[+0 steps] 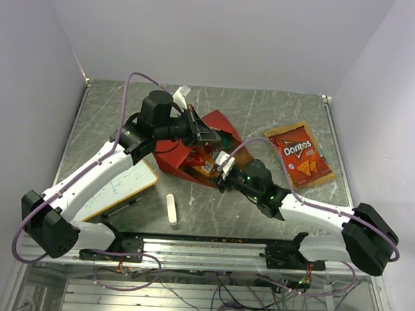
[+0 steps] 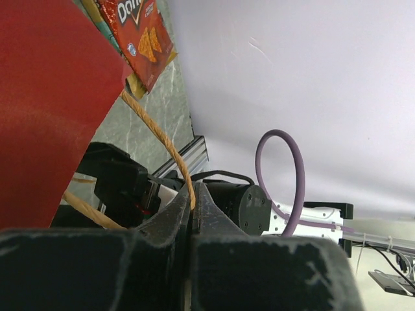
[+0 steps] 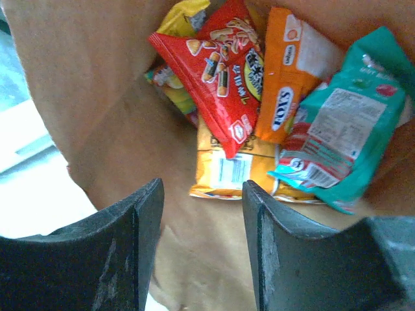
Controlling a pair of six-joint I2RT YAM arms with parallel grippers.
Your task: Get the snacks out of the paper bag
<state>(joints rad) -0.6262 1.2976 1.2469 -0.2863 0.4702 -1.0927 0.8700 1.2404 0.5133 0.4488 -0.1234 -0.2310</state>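
Observation:
The red packet's lower edge (image 1: 201,163) (image 3: 234,138) is deeper in the bag, away from my base, so my right gripper will slide there and onto it next.
The paper bag (image 1: 176,157) lies on its side mid-table, red outside and brown inside (image 3: 97,97). My left gripper (image 1: 202,131) is shut on the bag's tan twisted handle (image 2: 155,136) and holds the mouth up. At the bag's mouth, my right gripper (image 3: 202,188) is open with nothing between its fingers. Just beyond it, inside the bag, lie several snacks: a red packet (image 3: 220,78), an orange one (image 3: 285,84), a teal one (image 3: 350,129) and a yellow one (image 3: 227,172). A red Doritos packet (image 1: 299,155) lies flat on the table to the bag's right.
A whiteboard (image 1: 119,186) lies under the left arm near the front left. A small white eraser bar (image 1: 170,209) lies in front of the bag. White walls close in the table on three sides.

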